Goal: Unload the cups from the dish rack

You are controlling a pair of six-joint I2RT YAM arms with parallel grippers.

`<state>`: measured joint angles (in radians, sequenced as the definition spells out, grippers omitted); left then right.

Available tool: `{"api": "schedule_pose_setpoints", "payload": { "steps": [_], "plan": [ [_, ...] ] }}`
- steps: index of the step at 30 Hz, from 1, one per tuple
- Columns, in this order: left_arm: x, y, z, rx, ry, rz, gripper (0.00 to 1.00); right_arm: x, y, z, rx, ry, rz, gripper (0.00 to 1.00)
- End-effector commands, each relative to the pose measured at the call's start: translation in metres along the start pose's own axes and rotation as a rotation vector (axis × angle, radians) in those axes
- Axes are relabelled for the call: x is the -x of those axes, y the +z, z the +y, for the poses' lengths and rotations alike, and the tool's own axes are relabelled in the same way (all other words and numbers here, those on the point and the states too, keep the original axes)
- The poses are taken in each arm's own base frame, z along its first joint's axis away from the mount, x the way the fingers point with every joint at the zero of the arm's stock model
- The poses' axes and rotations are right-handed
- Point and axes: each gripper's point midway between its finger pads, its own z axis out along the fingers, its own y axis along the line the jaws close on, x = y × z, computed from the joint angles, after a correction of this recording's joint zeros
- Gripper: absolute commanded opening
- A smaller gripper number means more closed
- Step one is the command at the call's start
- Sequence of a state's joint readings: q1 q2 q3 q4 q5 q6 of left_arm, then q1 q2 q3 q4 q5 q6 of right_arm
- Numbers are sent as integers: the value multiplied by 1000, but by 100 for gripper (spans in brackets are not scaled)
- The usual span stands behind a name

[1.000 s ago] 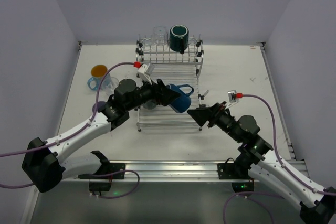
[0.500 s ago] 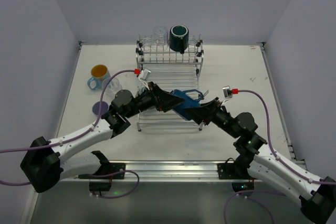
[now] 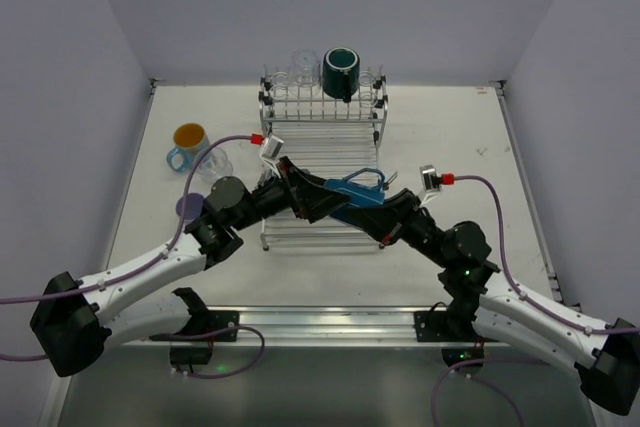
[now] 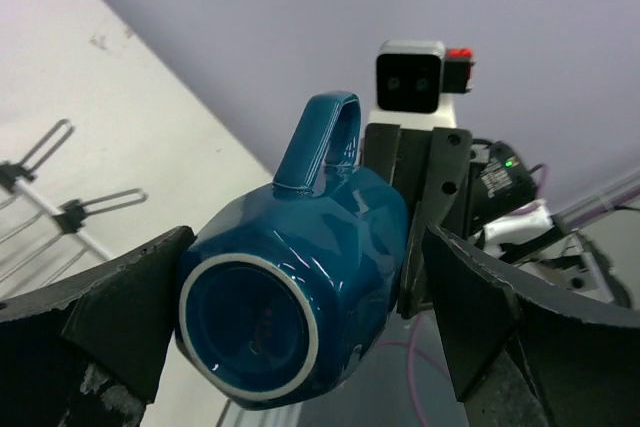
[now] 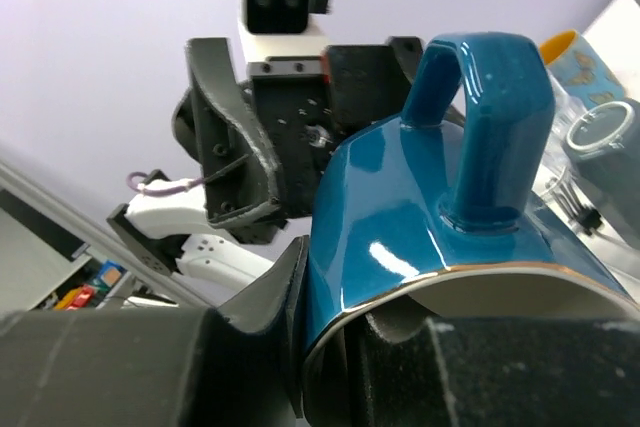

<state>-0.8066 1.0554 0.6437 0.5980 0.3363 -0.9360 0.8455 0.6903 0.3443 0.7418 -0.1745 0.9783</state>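
The right gripper swings outward, tips downward and brings the mug down onto the tabletop beside the rack to release it next, because that spot is empty.
A dark blue mug hangs on its side above the front of the dish rack, between both grippers. My right gripper is shut on the mug's wall, one finger inside the rim and one outside. My left gripper is open around the mug's base end, with a clear gap at its right finger. A teal mug and clear tumblers stand on the rack's raised rear tier.
On the table left of the rack stand a light blue mug with an orange inside, a clear tumbler and a small purple cup. The left arm crosses over the rack's left edge, and the right arm over its right edge. White walls enclose the table.
My left arm carried the blue mug rightward. The right gripper came in from the right and shut on its rim. The left jaws then opened wider.
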Motion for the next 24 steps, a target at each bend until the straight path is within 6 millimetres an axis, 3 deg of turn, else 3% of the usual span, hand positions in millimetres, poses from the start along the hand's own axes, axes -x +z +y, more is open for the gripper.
{"api": "schedule_pose_setpoints", "payload": {
  "steps": [1, 8, 9, 10, 11, 13, 14, 17, 18, 20, 21, 23, 24],
  "plan": [
    [32, -9, -31, -25, 216, -55, 100, 18, -8, -4, -61, -55, -78, 0],
    [74, -46, -10, 294, 455, -99, 100, 35, -30, -2, -199, -150, -68, 0],
    [69, -59, 0, 355, 494, -53, 100, 34, -36, -18, -292, -183, -46, 0],
    [70, -65, 3, 384, 513, -45, 100, 38, -39, -20, -327, -206, -39, 0],
    [70, -78, 16, 472, 526, -31, 100, 52, -36, -9, -343, -233, -52, 0],
    [70, -95, 24, 539, 570, -13, 100, 58, -49, -35, -521, -316, -10, 0],
    [64, -107, 39, 613, 576, 21, 100, 70, -46, -31, -559, -345, -16, 0],
    [51, -132, 60, 707, 597, 81, 100, 103, -58, -44, -734, -450, -25, 0],
    [48, -137, 62, 715, 603, 84, 100, 112, -64, -62, -828, -490, 0, 0],
    [37, -147, 73, 737, 610, 113, 100, 137, -64, -58, -883, -530, -24, 0],
    [34, -149, 77, 743, 613, 120, 100, 145, -70, -79, -980, -556, 8, 0],
    [28, -153, 87, 763, 612, 123, 100, 167, -67, -83, -1039, -576, 0, 0],
    [27, -152, 88, 759, 608, 118, 100, 177, -72, -111, -1133, -568, 33, 0]
  ]
}}
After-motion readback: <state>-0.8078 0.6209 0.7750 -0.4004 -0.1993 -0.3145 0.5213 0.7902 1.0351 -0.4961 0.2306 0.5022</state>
